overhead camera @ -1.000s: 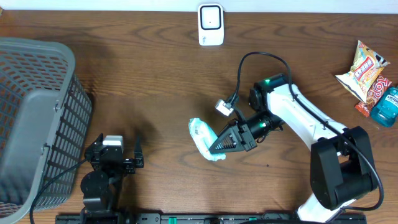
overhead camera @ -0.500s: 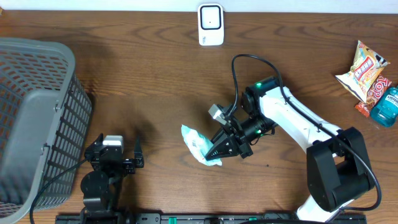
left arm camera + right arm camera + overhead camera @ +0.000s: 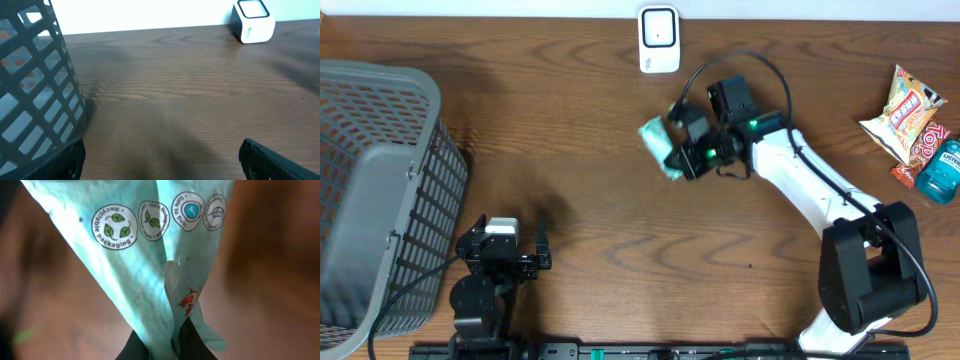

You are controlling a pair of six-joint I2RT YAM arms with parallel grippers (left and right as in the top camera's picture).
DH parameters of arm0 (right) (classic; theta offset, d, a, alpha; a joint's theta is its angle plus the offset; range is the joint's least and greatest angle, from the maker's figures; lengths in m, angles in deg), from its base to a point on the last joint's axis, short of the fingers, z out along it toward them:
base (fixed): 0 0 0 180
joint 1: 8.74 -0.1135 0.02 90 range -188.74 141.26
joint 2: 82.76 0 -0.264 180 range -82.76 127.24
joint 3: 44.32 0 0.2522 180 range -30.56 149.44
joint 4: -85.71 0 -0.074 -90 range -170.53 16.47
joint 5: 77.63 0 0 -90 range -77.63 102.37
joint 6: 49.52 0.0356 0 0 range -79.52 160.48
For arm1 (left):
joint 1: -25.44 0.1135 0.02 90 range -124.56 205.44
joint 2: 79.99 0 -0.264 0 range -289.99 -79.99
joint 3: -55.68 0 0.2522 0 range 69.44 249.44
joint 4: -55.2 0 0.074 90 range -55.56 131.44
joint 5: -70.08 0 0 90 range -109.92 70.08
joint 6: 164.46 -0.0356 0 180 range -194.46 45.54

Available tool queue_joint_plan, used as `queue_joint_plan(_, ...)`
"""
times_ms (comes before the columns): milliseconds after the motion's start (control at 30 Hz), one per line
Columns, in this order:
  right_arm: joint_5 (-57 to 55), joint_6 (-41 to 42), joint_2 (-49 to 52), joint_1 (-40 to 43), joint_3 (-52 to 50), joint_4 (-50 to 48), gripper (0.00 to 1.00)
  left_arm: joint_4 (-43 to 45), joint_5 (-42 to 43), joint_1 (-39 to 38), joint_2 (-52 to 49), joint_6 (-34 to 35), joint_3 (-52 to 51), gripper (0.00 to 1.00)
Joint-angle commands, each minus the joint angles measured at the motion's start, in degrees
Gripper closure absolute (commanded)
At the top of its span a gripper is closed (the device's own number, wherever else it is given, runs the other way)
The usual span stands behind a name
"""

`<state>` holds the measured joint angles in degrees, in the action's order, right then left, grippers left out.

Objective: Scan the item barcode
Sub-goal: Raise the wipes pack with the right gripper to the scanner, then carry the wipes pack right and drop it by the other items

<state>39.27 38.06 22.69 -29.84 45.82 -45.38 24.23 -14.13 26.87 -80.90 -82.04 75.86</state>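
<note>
The spot beside the snack bag is far from my right gripper, to its right in the overhead view, so it should swing across to the right next to release the packet there.
A light teal plastic packet hangs above the table, below the white barcode scanner at the far edge. My right gripper is shut on the packet's lower seam. In the right wrist view the packet fills the frame, showing round recycling logos, with the dark fingertips pinching its edge at the bottom. No barcode shows on the visible face. My left gripper rests near the front left, jaws wide open and empty; its fingers frame bare wood, with the scanner far ahead.
A grey mesh basket stands at the left edge, close to the left arm. A snack bag, a red pack and a blue bottle lie at the far right.
My right arm has lifted the packet from the table's middle front and swung it back toward the scanner. The left arm has not moved.
</note>
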Motion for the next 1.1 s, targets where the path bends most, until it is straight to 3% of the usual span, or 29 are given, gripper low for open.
queue_joint_plan(0,-13.79,10.10,4.66,0.13,9.66,0.92,0.99,-1.40,-0.07,-0.13,0.31,-0.55,-0.74,0.02)
queue_joint_plan(133,-17.88,6.80,19.69,0.31,31.82,10.29,0.99,-1.40,-0.07,-0.13,0.31,-0.55,-0.74,0.02)
queue_joint_plan(267,-28.83,4.31,37.42,1.09,61.79,21.64,0.99,-1.40,-0.07,-0.13,0.31,-0.55,-0.74,0.02)
queue_joint_plan(400,-31.28,4.04,46.82,1.31,78.07,24.48,0.99,-1.40,-0.07,-0.13,0.31,-0.55,-0.74,0.02)
queue_joint_plan(667,-34.16,5.46,47.87,1.46,79.73,24.94,0.99,-1.40,-0.07,-0.13,0.31,-0.55,-0.74,0.02)
queue_joint_plan(867,-40.72,11.08,45.51,5.03,84.72,46.58,0.99,-1.40,-0.07,-0.13,0.31,-0.55,-0.74,0.02)
queue_joint_plan(1000,-49.86,16.06,44.81,12.68,84.50,58.69,0.99,-1.40,-0.07,-0.13,0.31,-0.55,-0.74,0.02)
queue_joint_plan(1067,-50.99,15.37,45.00,18.27,81.72,59.60,0.99,-1.40,-0.07,-0.13,0.31,-0.55,-0.74,0.02)
